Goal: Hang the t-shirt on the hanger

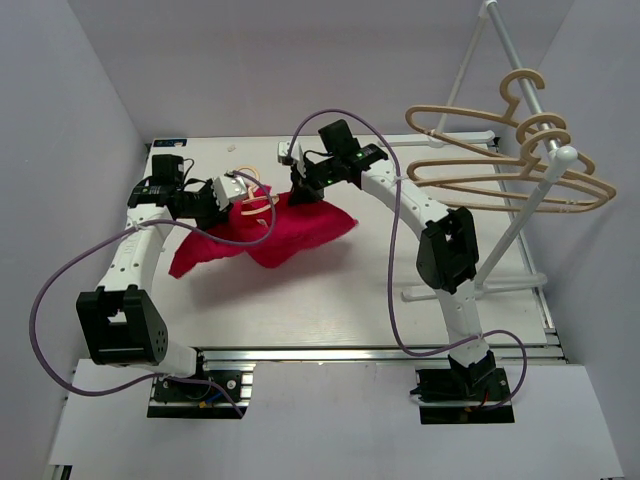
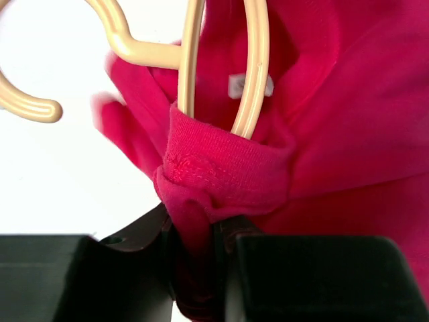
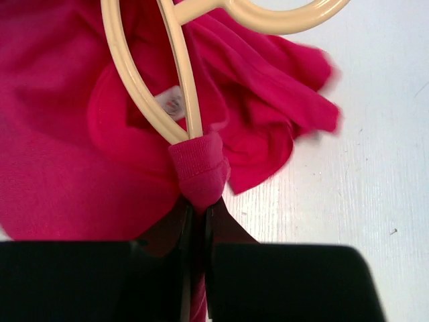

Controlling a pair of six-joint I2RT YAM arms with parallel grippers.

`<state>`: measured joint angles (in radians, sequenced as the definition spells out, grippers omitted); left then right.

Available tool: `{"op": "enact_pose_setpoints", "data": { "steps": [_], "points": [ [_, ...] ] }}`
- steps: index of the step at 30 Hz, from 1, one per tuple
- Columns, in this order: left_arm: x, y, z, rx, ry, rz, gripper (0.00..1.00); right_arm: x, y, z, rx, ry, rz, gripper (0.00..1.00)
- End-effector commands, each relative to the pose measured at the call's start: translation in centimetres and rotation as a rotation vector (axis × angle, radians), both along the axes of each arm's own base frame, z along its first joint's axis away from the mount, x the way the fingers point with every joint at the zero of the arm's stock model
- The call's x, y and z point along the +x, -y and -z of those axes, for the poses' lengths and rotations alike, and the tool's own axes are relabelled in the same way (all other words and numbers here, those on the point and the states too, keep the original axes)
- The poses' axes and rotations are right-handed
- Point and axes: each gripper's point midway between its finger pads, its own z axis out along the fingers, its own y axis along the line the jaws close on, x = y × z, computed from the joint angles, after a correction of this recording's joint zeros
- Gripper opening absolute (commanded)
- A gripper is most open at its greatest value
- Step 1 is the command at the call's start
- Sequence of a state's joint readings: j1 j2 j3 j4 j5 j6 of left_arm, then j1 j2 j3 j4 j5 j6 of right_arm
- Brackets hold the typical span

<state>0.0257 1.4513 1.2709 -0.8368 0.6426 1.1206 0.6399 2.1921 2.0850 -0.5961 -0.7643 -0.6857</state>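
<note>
I will next lower my left gripper toward the table and let go of the ribbed collar (image 1: 229, 203), since both hanger bars already run into the neck while the t-shirt (image 1: 290, 232) hangs lifted.
The red t-shirt (image 1: 290, 232) hangs lifted over the table between my two grippers. A tan hanger (image 1: 256, 203) is partly inside its neck opening, with the hook sticking out. In the left wrist view my left gripper (image 2: 198, 231) is shut on the ribbed collar of the t-shirt (image 2: 228, 171), and two hanger (image 2: 251, 74) bars pass into the neck beside the white label (image 2: 249, 85). In the right wrist view my right gripper (image 3: 200, 213) is shut on the opposite side of the collar (image 3: 198, 171), with the hanger (image 3: 144, 80) entering the neck there.
A white garment rack (image 1: 540, 190) stands at the right with several identical tan hangers (image 1: 500, 180) hung on its rail. The rack's base (image 1: 480, 290) rests on the white table (image 1: 330, 300). Purple cables loop from both arms.
</note>
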Motion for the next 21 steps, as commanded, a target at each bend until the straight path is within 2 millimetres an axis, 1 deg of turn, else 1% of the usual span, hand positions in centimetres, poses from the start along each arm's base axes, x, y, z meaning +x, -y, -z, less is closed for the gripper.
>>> {"op": "enact_pose_setpoints", "data": {
  "steps": [1,5,6,8,9,11,12,13,14,15,16,17,18,20,21],
  "points": [
    [-0.4,1.6,-3.8,-0.059,0.104,0.066,0.0,0.5,-0.3,-0.9,0.02,0.019,0.013,0.0],
    [-0.5,1.1,-3.4,-0.033,0.09,0.042,0.0,1.4,0.8,-1.0,-0.008,0.069,0.075,0.0],
    [-0.5,0.7,-3.1,-0.013,0.082,0.025,0.0,1.7,1.2,-1.6,0.001,0.081,0.09,0.0],
    [-0.5,0.1,-2.1,0.006,0.05,-0.011,0.0,1.9,1.9,-1.5,-0.01,0.066,0.132,0.0],
    [-0.6,-0.2,-1.7,0.015,0.034,-0.025,0.0,2.3,2.6,-2.4,-0.005,0.084,0.16,0.0],
    [-0.9,-0.9,-0.2,0.046,-0.013,-0.065,0.0,3.2,3.6,-1.7,-0.027,0.117,0.235,0.0],
    [-1.0,-1.1,0.0,0.056,-0.014,-0.074,0.0,3.5,4.2,-2.9,-0.014,0.153,0.269,0.0],
    [-0.9,-1.8,0.4,0.075,-0.023,-0.121,0.0,4.0,4.3,-3.5,0.005,0.193,0.296,0.0],
    [-1.1,-2.1,1.0,0.085,-0.033,-0.145,0.0,4.4,5.3,-2.5,-0.028,0.204,0.344,0.0],
    [-1.1,-2.5,0.8,0.095,-0.018,-0.169,0.0,4.5,5.8,-3.7,-0.009,0.228,0.377,0.0],
    [-0.7,-3.4,0.7,0.121,0.0,-0.224,0.03,4.7,6.2,-4.1,-0.004,0.244,0.398,0.0],
    [-0.7,-3.7,0.8,0.133,0.007,-0.239,0.09,5.3,7.1,-3.8,-0.013,0.269,0.448,0.0],
    [-0.9,-4.1,0.7,0.144,0.015,-0.258,0.25,5.3,7.6,-5.0,0.005,0.293,0.48,0.0],
    [-1.1,-4.8,0.5,0.164,0.021,-0.296,0.47,5.8,8.5,-5.9,0.018,0.342,0.533,0.0],
    [-0.8,-5.0,0.2,0.163,0.041,-0.313,0.65,5.4,9.0,-6.0,0.019,0.348,0.543,0.0]
  ]
}}
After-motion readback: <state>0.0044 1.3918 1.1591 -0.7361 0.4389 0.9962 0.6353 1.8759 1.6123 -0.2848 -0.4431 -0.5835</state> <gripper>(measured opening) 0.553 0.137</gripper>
